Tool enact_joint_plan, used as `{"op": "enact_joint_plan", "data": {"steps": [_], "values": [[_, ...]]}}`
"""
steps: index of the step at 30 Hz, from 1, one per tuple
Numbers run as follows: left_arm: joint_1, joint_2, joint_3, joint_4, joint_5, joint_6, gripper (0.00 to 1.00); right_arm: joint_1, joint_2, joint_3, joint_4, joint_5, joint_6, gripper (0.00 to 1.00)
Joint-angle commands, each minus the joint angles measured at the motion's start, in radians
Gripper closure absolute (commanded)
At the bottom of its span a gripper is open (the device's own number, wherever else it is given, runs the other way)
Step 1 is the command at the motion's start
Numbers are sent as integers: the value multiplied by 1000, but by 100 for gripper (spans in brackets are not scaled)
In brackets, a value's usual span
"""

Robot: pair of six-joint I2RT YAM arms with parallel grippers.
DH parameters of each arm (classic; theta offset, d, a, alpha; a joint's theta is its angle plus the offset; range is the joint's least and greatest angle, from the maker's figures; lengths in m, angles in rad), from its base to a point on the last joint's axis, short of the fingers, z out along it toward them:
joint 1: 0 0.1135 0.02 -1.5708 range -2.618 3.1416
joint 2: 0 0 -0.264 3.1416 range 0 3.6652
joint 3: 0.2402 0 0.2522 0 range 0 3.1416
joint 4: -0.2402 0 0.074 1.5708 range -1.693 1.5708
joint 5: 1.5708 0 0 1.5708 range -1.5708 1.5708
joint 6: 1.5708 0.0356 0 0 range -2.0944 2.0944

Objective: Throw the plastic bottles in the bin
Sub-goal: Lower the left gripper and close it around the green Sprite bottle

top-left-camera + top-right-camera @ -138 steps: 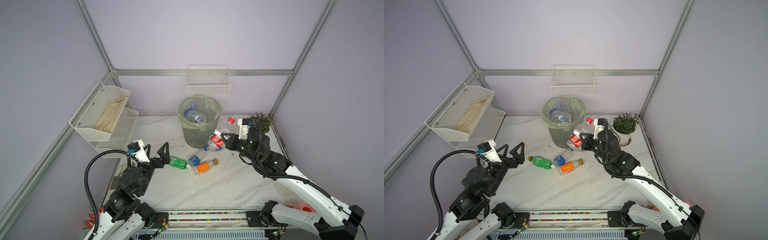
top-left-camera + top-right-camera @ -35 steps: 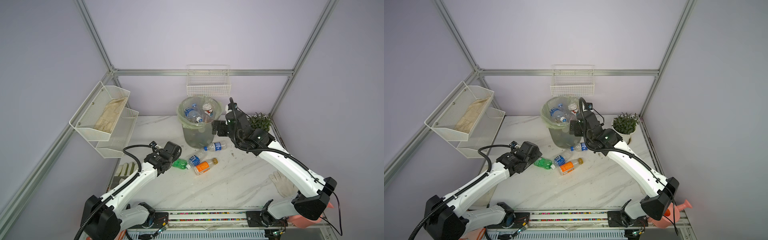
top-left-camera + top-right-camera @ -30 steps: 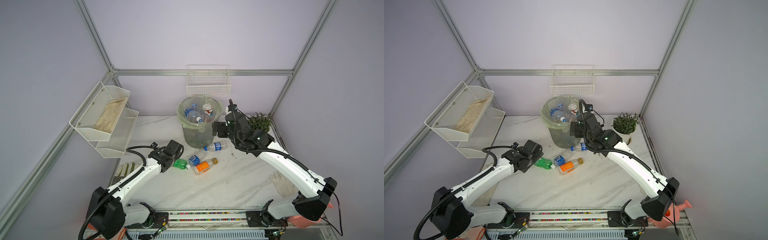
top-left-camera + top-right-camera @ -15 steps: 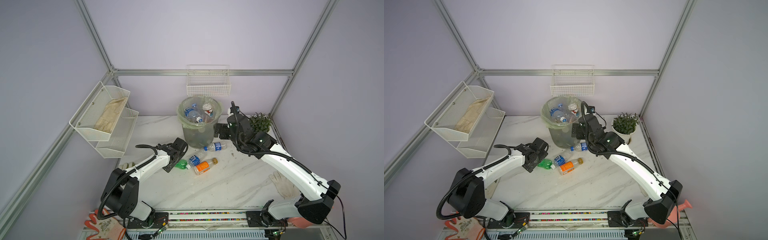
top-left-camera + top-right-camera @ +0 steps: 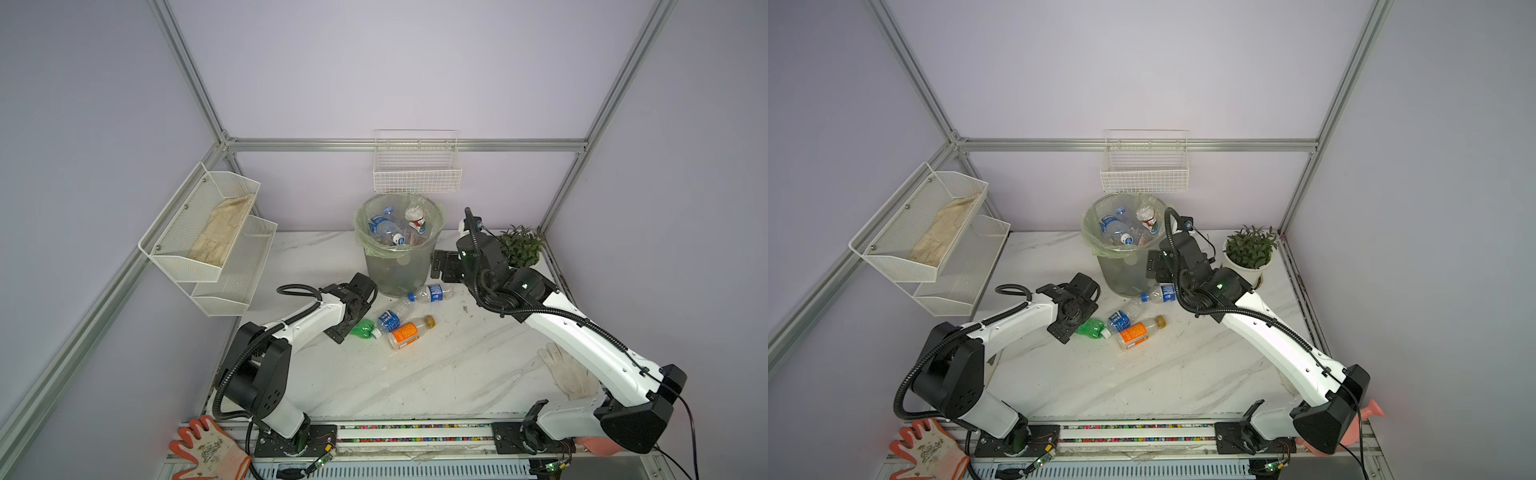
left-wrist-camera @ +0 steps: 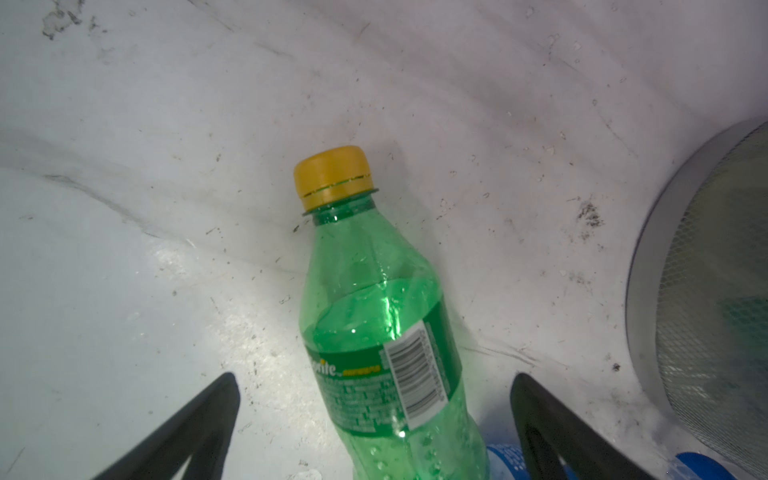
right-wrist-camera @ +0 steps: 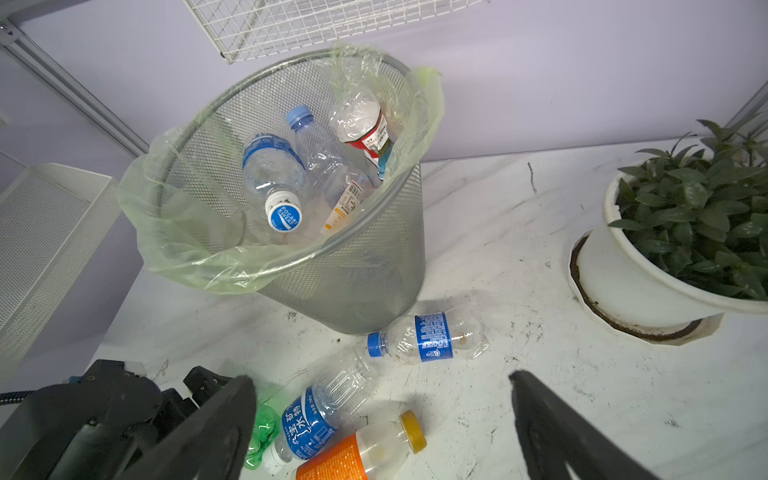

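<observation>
Next, my left gripper moves further down around the green bottle's labelled body and closes there, since its open fingers already stand on either side.
The bin stands at the back of the table with several plastic bottles in it. On the table in front lie a green bottle, two clear blue-labelled bottles and an orange-labelled one. My left gripper is open and low over the table, one finger on each side of the green bottle's body, not touching it. My right gripper hangs open and empty in the air, right of the bin and above the nearer blue-labelled bottle.
A potted plant sits right of the bin, close behind the right wrist. A white wire basket hangs on the back wall above the bin. A two-tier mesh shelf is on the left wall. A white glove lies front right.
The red-labelled bottle that my right gripper held has landed in the bin, and that gripper has drawn back to the right. My left arm has reached out and set its open gripper around the green bottle.
</observation>
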Motion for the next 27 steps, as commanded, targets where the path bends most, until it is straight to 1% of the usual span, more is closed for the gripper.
{"op": "enact_joint_plan", "data": {"steps": [1,10,12,14,22,25,27], "values": [[9,15,97,1,1,-21,0,-2,-24,-15,-3,21,14,3],[25,84,118,7,37,4,0,-2,-20,-35,-3,24,21,3],[25,99,117,8,42,13,2,-2,-21,-42,-3,31,21,3],[24,115,120,1,40,32,9,-2,-20,-47,-5,32,21,3],[28,136,111,-18,57,25,29,-2,-35,-70,-5,35,27,3],[34,146,122,-22,106,37,39,-3,-41,-76,-4,34,31,3],[35,146,129,-32,117,42,46,-3,-45,-80,-1,32,33,3]]}}
